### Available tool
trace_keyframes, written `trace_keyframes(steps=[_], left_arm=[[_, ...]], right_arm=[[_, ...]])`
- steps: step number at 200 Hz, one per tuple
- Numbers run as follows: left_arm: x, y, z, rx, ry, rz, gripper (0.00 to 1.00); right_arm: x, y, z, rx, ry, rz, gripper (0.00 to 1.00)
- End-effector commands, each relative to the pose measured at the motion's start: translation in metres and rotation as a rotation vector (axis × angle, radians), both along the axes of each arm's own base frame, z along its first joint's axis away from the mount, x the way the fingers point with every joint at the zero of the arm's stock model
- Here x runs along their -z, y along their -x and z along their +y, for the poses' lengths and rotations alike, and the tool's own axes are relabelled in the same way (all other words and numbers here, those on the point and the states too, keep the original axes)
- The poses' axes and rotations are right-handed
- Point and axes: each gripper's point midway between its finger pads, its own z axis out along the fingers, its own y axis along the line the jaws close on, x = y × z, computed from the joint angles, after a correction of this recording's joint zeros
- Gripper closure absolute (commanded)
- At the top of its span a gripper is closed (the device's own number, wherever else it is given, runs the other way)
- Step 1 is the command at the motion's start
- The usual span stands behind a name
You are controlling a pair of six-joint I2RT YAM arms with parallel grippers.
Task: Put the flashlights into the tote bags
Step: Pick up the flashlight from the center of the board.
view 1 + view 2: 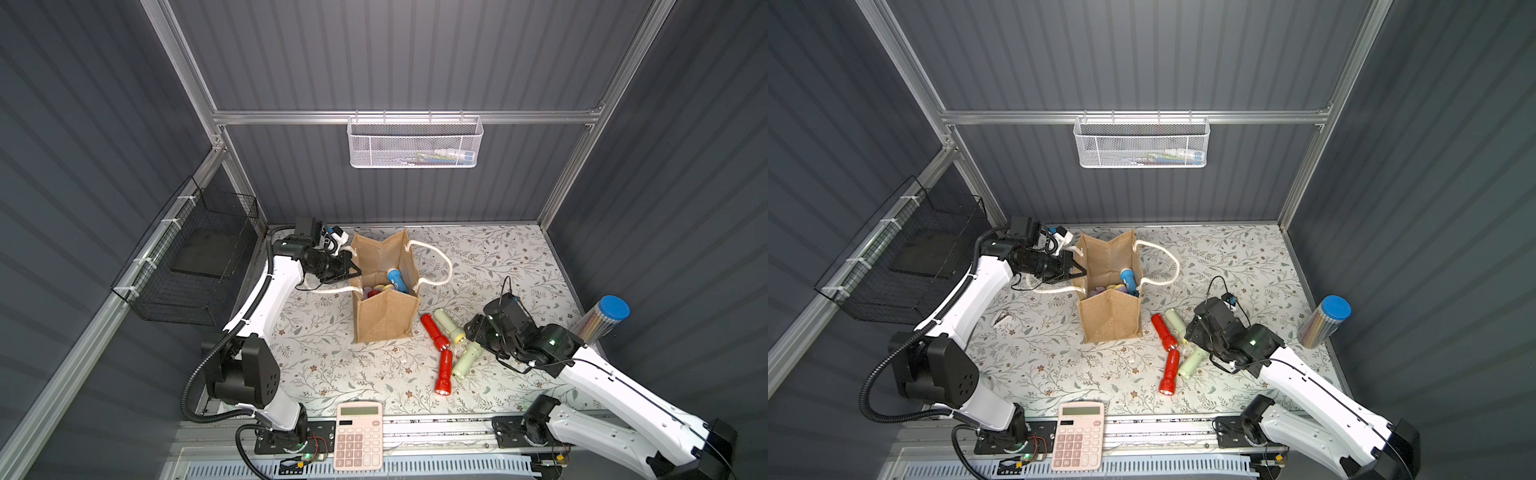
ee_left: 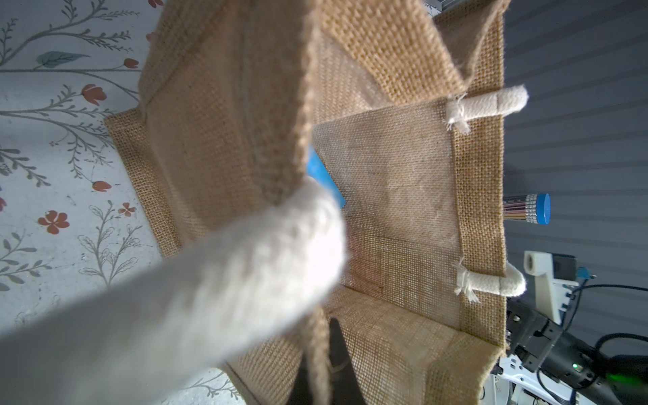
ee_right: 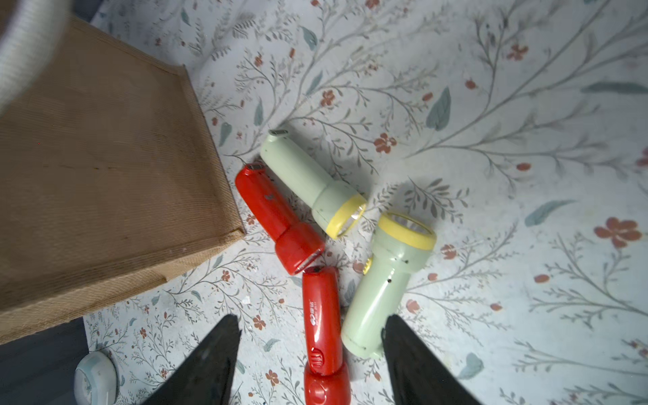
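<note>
I will next lower my right gripper onto the slim body [image 1: 464, 365] [image 3: 373, 311] of the nearer pale green flashlight. I will turn its open fingers to go around both sides of the flashlight's body, since it lies slanted below them.
The tan jute tote bag [image 1: 384, 320] [image 1: 1111, 316] stands open mid-table, white rope handles hanging out to both sides. My left gripper [image 1: 355, 272] [image 2: 321, 368] is shut on its left rim, the jute edge pinched between the jaws. A blue flashlight [image 1: 395, 278] [image 2: 324, 179] and other pastel ones lie inside. Right of the bag, two red flashlights [image 3: 277, 217] [image 3: 322, 333] and two pale green ones [image 3: 308, 182] [image 3: 382, 287] lie on the table. My right gripper [image 1: 471, 328] [image 3: 312, 319] hovers open over the nearer red and green pair, holding nothing.
A pink calculator [image 1: 359, 436] lies at the front edge. A blue-capped tube of pencils [image 1: 602, 322] stands at the right wall. A white mesh basket [image 1: 413, 143] hangs on the back rail, and a black wire basket [image 1: 195, 266] on the left wall.
</note>
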Motion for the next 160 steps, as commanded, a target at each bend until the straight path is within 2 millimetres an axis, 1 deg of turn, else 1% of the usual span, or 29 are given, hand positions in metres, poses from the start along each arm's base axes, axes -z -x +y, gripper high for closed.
trace_keyframes(steps=[1, 36, 87, 92, 110, 125, 140, 160], left_arm=[[-0.025, -0.002, -0.001, 0.004, 0.041, -0.084, 1.00], [-0.021, -0.003, -0.002, 0.006, 0.044, -0.067, 1.00], [-0.021, -0.002, -0.002, 0.006, 0.043, -0.067, 1.00], [-0.022, -0.002, -0.001, 0.006, 0.042, -0.069, 1.00], [-0.022, -0.001, -0.002, 0.008, 0.043, -0.069, 1.00], [-0.023, 0.000, -0.001, 0.008, 0.040, -0.070, 1.00], [-0.023, 0.000, -0.001, 0.008, 0.036, -0.076, 1.00], [-0.024, -0.001, 0.000, 0.008, 0.035, -0.078, 1.00]], right_arm=[[0.025, 0.019, -0.002, 0.050, -0.028, 0.131, 0.32], [0.056, 0.039, 0.001, 0.036, -0.011, 0.287, 0.32], [0.081, 0.049, 0.012, 0.003, -0.002, 0.415, 0.33], [0.089, 0.052, 0.012, 0.005, 0.017, 0.451, 0.34], [0.101, 0.057, 0.012, 0.003, 0.035, 0.497, 0.35], [0.106, 0.056, 0.013, -0.002, 0.045, 0.511, 0.36], [0.107, 0.053, 0.013, -0.011, 0.065, 0.507, 0.36], [0.111, 0.051, 0.009, -0.009, 0.105, 0.518, 0.36]])
